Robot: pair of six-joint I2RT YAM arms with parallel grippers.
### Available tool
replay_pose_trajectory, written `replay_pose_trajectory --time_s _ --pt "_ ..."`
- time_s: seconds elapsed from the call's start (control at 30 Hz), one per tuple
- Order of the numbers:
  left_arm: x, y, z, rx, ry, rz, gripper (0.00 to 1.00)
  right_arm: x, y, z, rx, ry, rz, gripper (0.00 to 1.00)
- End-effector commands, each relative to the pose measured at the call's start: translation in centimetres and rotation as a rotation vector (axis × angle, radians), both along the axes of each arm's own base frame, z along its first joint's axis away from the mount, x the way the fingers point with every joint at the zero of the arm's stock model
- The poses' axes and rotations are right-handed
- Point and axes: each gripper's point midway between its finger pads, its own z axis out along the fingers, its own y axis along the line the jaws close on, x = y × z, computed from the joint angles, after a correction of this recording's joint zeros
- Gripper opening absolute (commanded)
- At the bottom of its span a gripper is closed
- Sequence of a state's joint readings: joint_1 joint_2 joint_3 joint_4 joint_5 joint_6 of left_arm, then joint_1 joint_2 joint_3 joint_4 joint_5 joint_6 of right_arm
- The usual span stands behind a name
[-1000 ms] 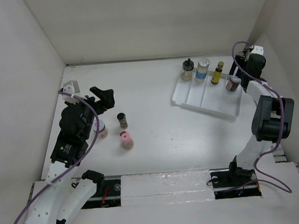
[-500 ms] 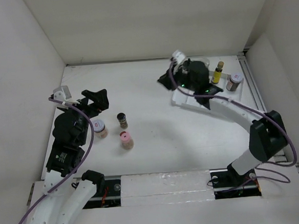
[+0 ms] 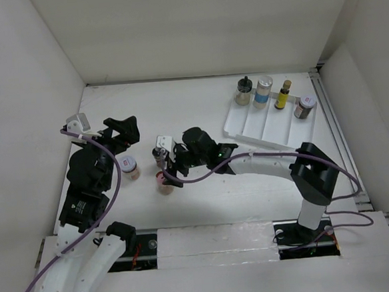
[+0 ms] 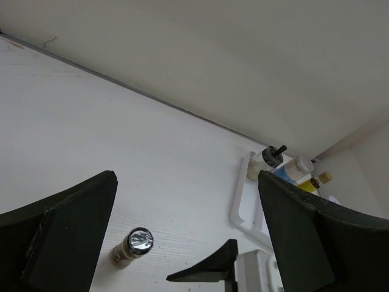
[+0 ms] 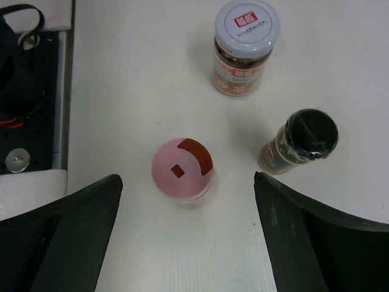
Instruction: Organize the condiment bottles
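Observation:
My right gripper needs to go down around the jar's lidded top [image 3: 162, 178] [image 5: 183, 170] next, and then it needs to close on it.
Three of the condiment bottles stand loose at mid-left. These are a pink-lidded jar [image 3: 164, 183] [image 5: 182, 169], a small dark bottle [image 3: 159, 154] [image 5: 302, 141] [image 4: 132, 246] and a jar with a red-marked lid [image 3: 129, 167] [image 5: 246, 45]. My right gripper [image 3: 168, 166] [image 5: 188, 243] hovers open over the pink-lidded jar, which lies between and just ahead of its fingers without touching them. My left gripper [image 3: 128, 132] [image 4: 185, 237] is open and holds nothing, just behind the red-marked jar. Several more bottles stand along the far edge of the white tray [image 3: 267, 133] [image 4: 242, 204].
In the tray are a black-capped pale bottle [image 3: 244, 91], a silver-lidded blue-labelled jar [image 3: 264, 91], a slim yellow bottle [image 3: 284, 94] and a red-marked jar [image 3: 304, 106]. White walls enclose the table on the left, back and right. My right arm [image 3: 262, 161] stretches across mid-table.
My right arm has swung from the tray's right end across the table to the loose jars at mid-left. My left gripper has drawn back slightly from the red-marked jar.

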State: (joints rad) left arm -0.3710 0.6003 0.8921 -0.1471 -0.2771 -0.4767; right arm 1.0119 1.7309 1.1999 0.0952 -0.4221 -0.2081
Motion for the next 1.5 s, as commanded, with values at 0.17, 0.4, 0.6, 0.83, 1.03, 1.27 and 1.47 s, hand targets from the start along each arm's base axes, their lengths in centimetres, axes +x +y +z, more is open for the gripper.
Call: replay_pose_trajectory --time_s 0.17,0.4,0.6,0.83,1.03,1.27,1.47 --pt "0.0 0.4 1.2 -0.015 -0.045 0.017 0.97 2.2 3.1 -2.8 -0.051 -0.03 -0.002 0.95" --pt "0.1 0.1 1.0 -0.012 -0.037 0.008 0.97 3.0 3.6 -0.4 0.037 -0.052 -0.061 0.54" --pt "0.5 -0.7 0.8 -0.007 -0.027 -0.032 0.97 9.7 -5.1 5.0 0.166 -0.105 -0.326 0.45" --pt "0.7 -1.0 0.5 -0.004 -0.019 -0.041 0.97 22.1 -21.3 7.9 0.182 -0.188 -0.858 0.45" --pt "0.7 -1.0 0.5 -0.004 -0.019 -0.041 0.97 28.6 -28.5 5.0 0.112 -0.181 -1.05 0.45" --pt "0.9 -1.1 0.3 -0.001 -0.01 -0.041 0.97 31.8 -30.9 1.8 0.097 -0.106 -1.081 0.46" --pt "1.1 -0.9 0.0 0.012 -0.002 -0.032 0.97 32.9 -30.9 -0.6 0.075 -0.066 -1.083 0.52"
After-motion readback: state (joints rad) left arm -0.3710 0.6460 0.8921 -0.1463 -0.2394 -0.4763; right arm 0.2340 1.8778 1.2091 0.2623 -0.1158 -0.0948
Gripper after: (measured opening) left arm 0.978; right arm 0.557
